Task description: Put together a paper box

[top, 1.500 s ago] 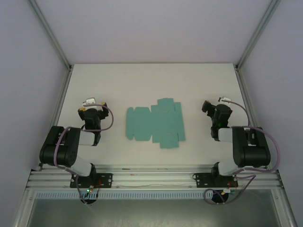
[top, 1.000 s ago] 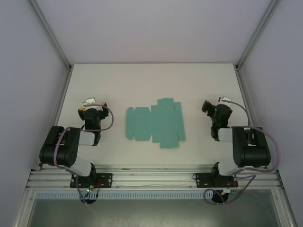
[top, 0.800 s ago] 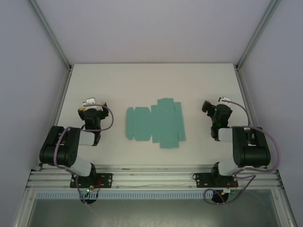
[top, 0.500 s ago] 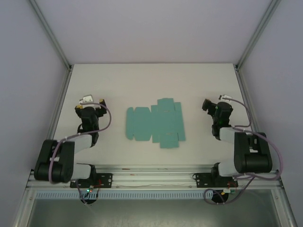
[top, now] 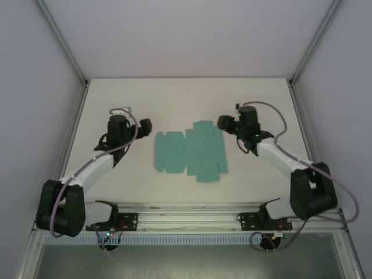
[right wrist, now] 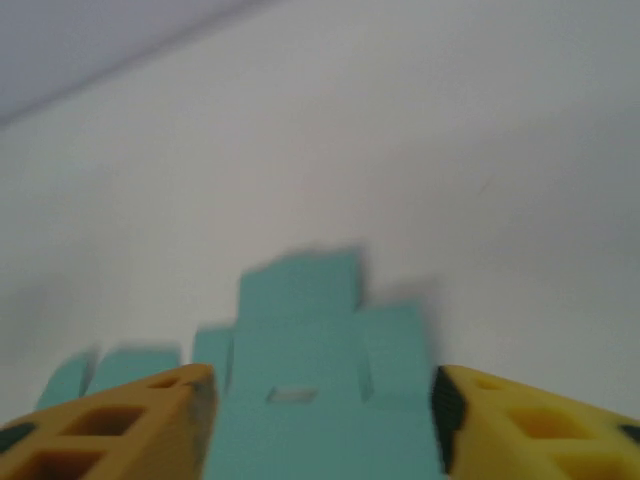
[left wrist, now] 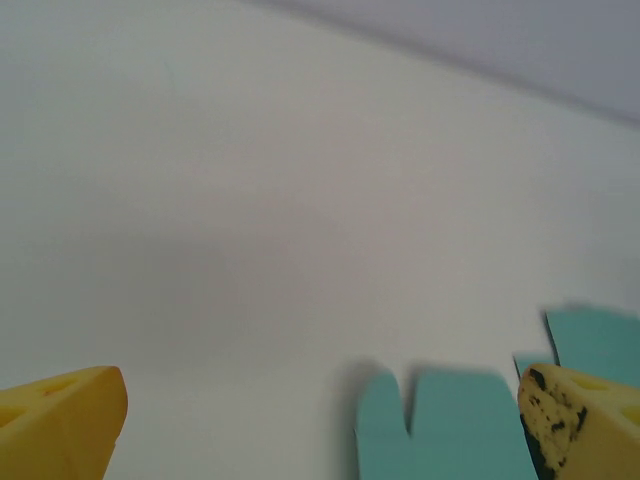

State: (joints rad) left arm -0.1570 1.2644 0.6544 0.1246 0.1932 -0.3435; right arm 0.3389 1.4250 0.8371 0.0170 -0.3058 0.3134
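Next, my left gripper will lower and move right onto the sheet's rounded end piece (top: 157,144) (left wrist: 378,430).
The paper box (top: 189,152) is a flat teal-green die-cut sheet with flaps and tabs, lying on the white table (top: 174,99) at its middle. My left gripper (top: 144,125) hovers just off the sheet's left end, open, with nothing between its yellow fingers (left wrist: 62,424). In the left wrist view the sheet's rounded tabs (left wrist: 445,425) show low and to the right. My right gripper (top: 223,121) hangs over the sheet's far right corner. In the right wrist view the sheet (right wrist: 310,380) lies flat below and between its parted yellow fingers (right wrist: 115,425), untouched.
Metal frame posts (top: 70,64) and pale walls close in the table on the left, right and back. A rail (top: 186,218) with both arm bases runs along the near edge. Bare white tabletop surrounds the sheet.
Both arms have swung out from their folded rest poses toward the sheet: the left gripper moved right, the right gripper moved left and farther out. The sheet has not moved.
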